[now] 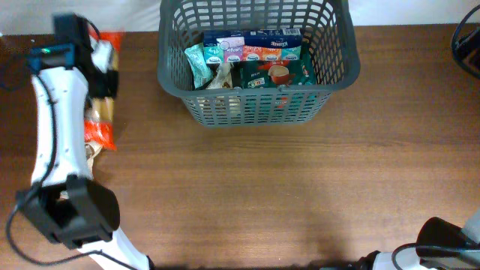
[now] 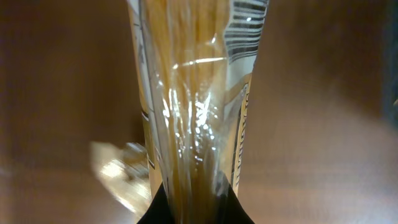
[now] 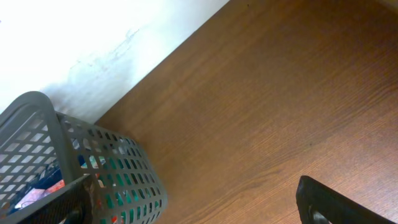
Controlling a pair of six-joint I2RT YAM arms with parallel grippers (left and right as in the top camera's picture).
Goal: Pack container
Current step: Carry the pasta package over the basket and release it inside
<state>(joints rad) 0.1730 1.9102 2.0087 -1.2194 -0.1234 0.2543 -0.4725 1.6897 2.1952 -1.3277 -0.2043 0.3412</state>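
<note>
The pasta (image 2: 196, 93) points across the row of the boxes (image 1: 255, 46), so next my left gripper rises over the container's rim, turns in line with them and lowers inside.
The container (image 1: 255, 91), a dark grey slotted basket, stands at the back centre and holds several snack packets and boxes (image 1: 255, 46). It also shows in the right wrist view (image 3: 37, 112) at the lower left. My left gripper (image 2: 196, 210) is shut on a clear packet of long yellow pasta (image 2: 196, 93), which fills the middle of the left wrist view above the wooden table. In the overhead view the left gripper (image 1: 103, 84) is at the far left, over a tan packet (image 1: 102, 112). My right gripper (image 3: 186, 200) is open and empty, its fingers wide apart over bare table right of the container.
The orange ends of the pasta packet show at the far left (image 1: 100, 135) and back left (image 1: 112, 39), with a crinkled clear wrapper (image 1: 93, 154) beside the left arm. The right arm's base (image 1: 450, 240) sits at the front right corner. A white wall (image 3: 93, 31) runs behind the table.
</note>
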